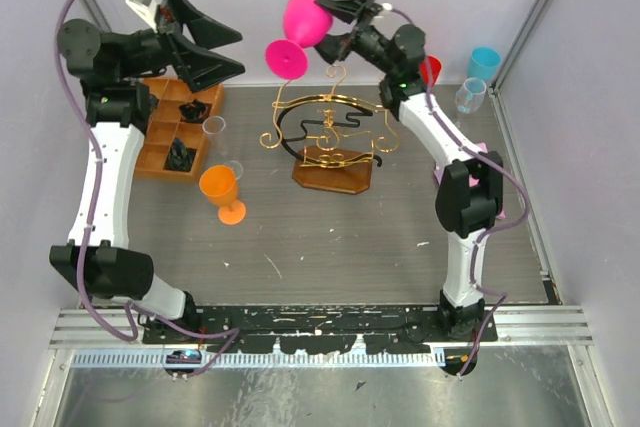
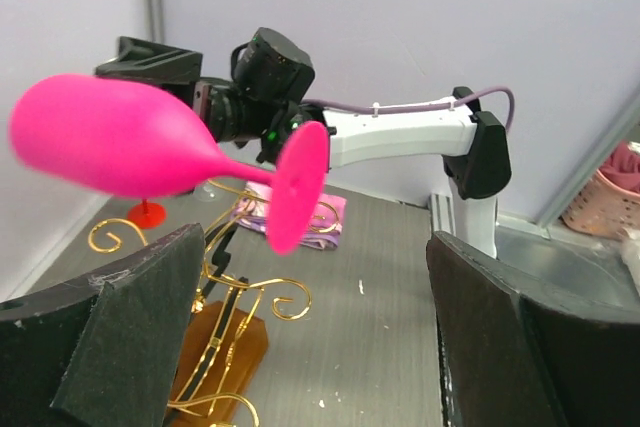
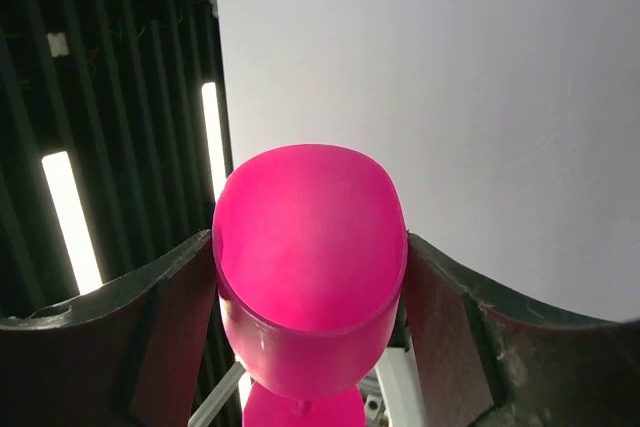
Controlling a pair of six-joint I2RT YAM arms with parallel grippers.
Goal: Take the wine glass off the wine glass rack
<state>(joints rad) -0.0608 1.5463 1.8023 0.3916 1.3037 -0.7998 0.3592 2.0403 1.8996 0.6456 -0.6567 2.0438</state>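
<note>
The sideways wine glass will next swing down with my right gripper toward the bare tabletop near the red cup, turning to stand on its foot, and then I will release it.
The pink wine glass (image 1: 303, 19) lies on its side in the air, above and behind the gold wire wine glass rack (image 1: 330, 127) on its brown base. My right gripper (image 1: 322, 22) is shut on the bowl, and in the right wrist view the fingers (image 3: 170, 307) press both sides of the wine glass (image 3: 310, 247). My left gripper (image 1: 235, 50) stands open at the back left, apart from the glass. Seen from the left wrist, the wine glass (image 2: 120, 137) hangs beyond the left gripper (image 2: 315, 282), above the rack (image 2: 230, 297).
An orange wine glass (image 1: 220, 187) and a clear glass (image 1: 215, 129) stand left of the rack, beside a compartmented wooden tray (image 1: 160, 142). A blue cup (image 1: 484, 62), a clear cup (image 1: 470, 95) and a red cup (image 1: 431, 69) stand at the back right.
</note>
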